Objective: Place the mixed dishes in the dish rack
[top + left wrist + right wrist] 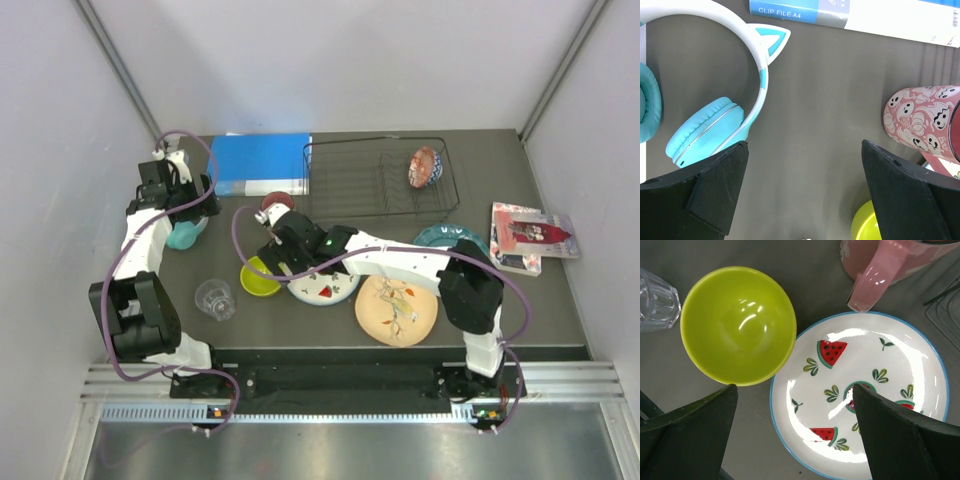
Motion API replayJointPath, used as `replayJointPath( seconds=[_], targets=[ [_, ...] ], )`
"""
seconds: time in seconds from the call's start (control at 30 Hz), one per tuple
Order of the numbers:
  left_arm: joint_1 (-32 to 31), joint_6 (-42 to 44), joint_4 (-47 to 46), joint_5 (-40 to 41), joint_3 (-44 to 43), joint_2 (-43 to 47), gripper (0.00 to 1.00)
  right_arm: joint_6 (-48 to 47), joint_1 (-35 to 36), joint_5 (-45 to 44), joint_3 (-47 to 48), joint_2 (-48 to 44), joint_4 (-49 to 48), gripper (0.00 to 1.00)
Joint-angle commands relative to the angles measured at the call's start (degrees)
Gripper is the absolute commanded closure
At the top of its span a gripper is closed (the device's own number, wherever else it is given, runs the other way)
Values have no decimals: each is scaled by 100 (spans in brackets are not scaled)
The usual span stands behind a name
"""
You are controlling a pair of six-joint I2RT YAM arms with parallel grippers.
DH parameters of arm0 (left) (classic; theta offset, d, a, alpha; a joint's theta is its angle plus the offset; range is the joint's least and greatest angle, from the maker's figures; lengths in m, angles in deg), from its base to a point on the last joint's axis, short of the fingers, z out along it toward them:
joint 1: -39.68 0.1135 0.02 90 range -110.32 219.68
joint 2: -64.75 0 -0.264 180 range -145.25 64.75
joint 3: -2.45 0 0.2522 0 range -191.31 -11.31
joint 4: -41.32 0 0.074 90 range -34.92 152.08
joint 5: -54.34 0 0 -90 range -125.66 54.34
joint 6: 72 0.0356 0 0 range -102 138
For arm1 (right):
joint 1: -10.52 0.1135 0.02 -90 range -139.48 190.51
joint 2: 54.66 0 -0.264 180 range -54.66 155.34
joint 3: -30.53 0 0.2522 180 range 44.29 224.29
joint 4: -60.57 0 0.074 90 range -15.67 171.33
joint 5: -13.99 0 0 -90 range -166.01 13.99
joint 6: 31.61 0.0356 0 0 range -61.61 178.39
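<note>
My right gripper shifts toward the lime bowl (pixel 258 279) next, then lowers onto the bowl's rim beside the white plate (pixel 326 288).
The black wire dish rack (pixel 380 182) stands at the back with a red patterned bowl (pixel 425 167) inside. Near the middle lie a lime bowl (pixel 258 279) (pixel 737 322), a white watermelon plate (pixel 326 288) (pixel 860 395), a peach plate (pixel 396 310), a teal plate (pixel 448 236), a clear glass (pixel 215 298) (pixel 657 300) and a red tumbler (pixel 275 205) (pixel 922 122). My right gripper (pixel 272 260) (pixel 795 432) hangs open over the gap between the lime bowl and the white plate's edge. My left gripper (pixel 205 200) (pixel 805 187) is open over bare table, between the headphones and the tumbler.
Teal cat-ear headphones (pixel 187 232) (pixel 715 125) lie at the left. A blue clip file (pixel 260 163) (pixel 855 12) lies left of the rack. A book (pixel 530 236) sits at the right edge. The tumbler's pink handle (pixel 875 277) points toward the white plate.
</note>
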Motion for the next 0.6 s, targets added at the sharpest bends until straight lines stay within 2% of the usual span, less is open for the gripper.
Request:
replayJointPath(
  seconds=[0.0,0.27,0.57],
  targets=[
    [43,48,-249,-2,-47,15,1,-148,18,180,233,177,-342,5],
    [43,57,-311,34,32,-11,1,-272,18,452,812,827,-263,11],
    [43,136,-267,139,84,-46,1,-307,-8,664,989,1311,-298,25]
  ],
)
